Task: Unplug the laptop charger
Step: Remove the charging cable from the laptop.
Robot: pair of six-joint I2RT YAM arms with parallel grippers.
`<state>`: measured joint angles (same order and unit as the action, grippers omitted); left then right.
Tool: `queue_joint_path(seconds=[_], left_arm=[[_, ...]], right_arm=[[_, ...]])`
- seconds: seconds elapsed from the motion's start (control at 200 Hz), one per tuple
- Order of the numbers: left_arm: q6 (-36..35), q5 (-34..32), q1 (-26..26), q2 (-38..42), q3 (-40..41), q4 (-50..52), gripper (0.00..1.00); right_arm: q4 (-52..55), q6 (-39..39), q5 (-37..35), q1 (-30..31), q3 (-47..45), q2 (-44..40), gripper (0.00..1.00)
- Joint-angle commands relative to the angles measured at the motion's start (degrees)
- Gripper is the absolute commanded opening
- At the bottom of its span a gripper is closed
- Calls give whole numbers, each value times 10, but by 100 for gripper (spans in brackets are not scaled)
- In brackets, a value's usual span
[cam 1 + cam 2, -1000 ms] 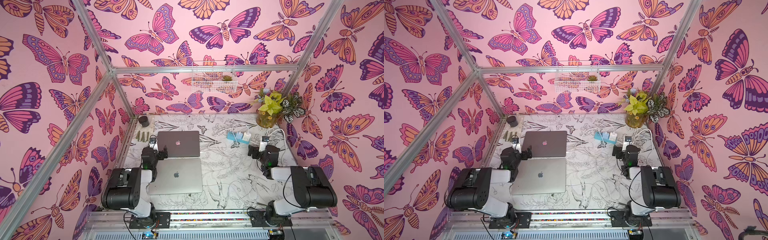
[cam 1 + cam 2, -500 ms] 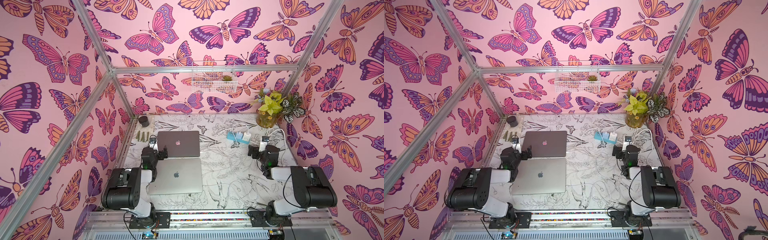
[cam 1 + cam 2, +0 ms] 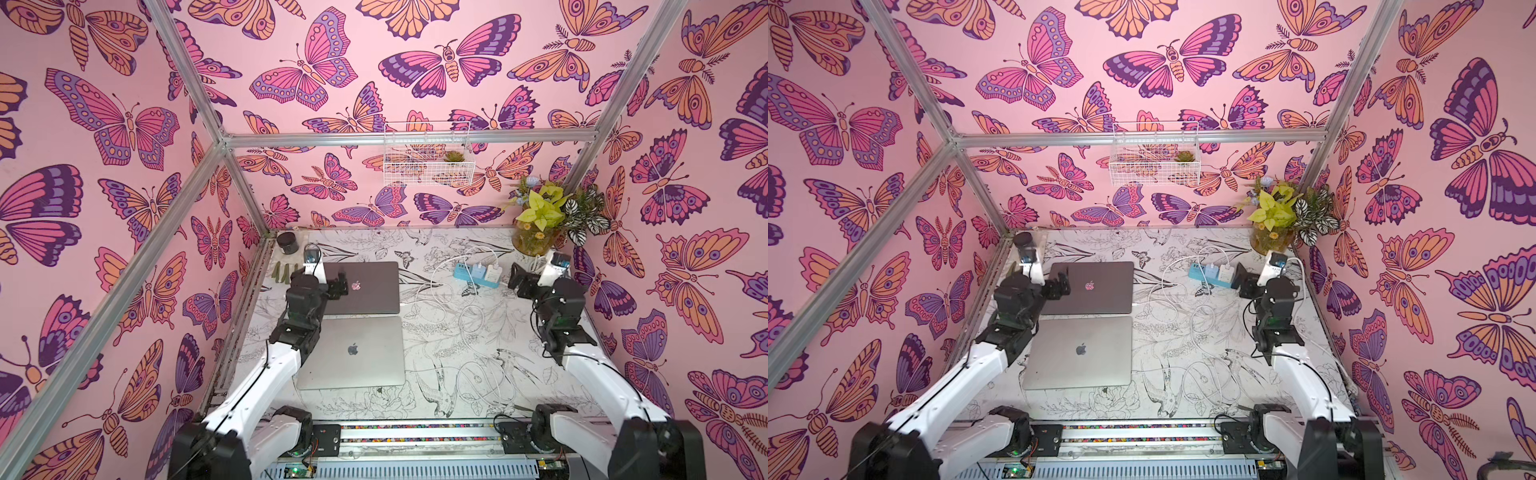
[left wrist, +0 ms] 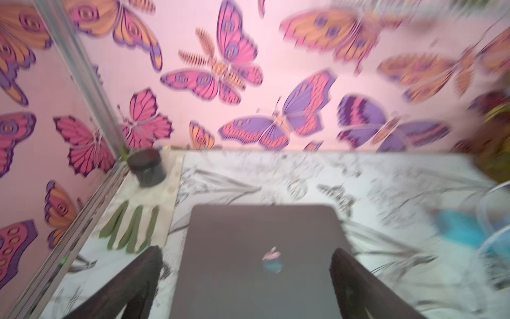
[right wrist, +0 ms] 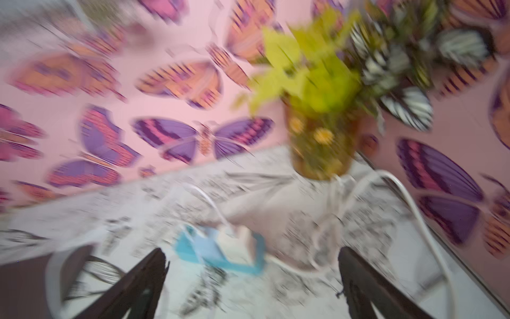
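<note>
The cable (image 3: 417,369) meets the silver laptop's edge. My right gripper should move back and down, turning toward the silver laptop (image 3: 353,353), onto the cable beside that edge.
Two shut laptops lie left of the table's middle: a dark grey laptop (image 3: 365,291) (image 3: 1100,291) (image 4: 262,234) behind a silver laptop (image 3: 353,353) (image 3: 1079,353). A blue power strip (image 3: 467,277) (image 3: 1200,276) (image 5: 193,248) at the back right holds a white charger (image 3: 493,272) (image 3: 1226,273) (image 5: 234,240) and a pale blue plug beside it. White cables (image 3: 440,291) loop from the strip toward the laptops' right edges. My left gripper (image 3: 338,284) (image 3: 1061,284) (image 4: 246,250) hovers open over the dark laptop's left part. Open as well, my right gripper (image 3: 517,276) (image 3: 1241,278) (image 5: 252,250) sits just right of the strip.
A potted plant (image 3: 540,224) (image 5: 320,110) stands in the back right corner. A dark jar (image 3: 287,243) (image 4: 146,167) and green strips (image 4: 129,229) lie at the back left. A wire basket (image 3: 428,158) hangs on the back wall. Loose white cable (image 3: 478,365) coils right of the silver laptop.
Both arms have risen higher above the table. The left gripper now sits over the dark laptop; the right gripper has come up beside the power strip.
</note>
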<state>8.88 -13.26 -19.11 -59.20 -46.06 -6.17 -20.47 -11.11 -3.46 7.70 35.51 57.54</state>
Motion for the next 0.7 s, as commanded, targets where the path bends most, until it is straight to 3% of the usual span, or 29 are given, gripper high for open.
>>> queue_joint_path(seconds=[0.0,0.035,0.075,0.135,0.245,0.356,0.596,0.696], left_arm=[[99,-51,-88,-55,-55,312,90],[115,-52,-118,-76,-70,338,91],[141,-38,-137,-98,-78,356,91],[178,15,-147,-129,-83,361,91],[207,49,-181,-204,-96,365,91],[227,61,-195,-245,-93,367,93],[224,61,-194,-267,-70,360,96],[218,67,-195,-273,-71,360,96]], right_arm=[[147,178,-54,234,20,1,99],[141,261,-76,301,10,12,99],[126,322,-51,342,-7,29,99],[138,353,30,356,-10,63,100],[235,382,121,370,39,125,84],[275,453,134,415,43,168,86],[336,491,105,448,85,281,86],[366,499,103,452,115,314,75]])
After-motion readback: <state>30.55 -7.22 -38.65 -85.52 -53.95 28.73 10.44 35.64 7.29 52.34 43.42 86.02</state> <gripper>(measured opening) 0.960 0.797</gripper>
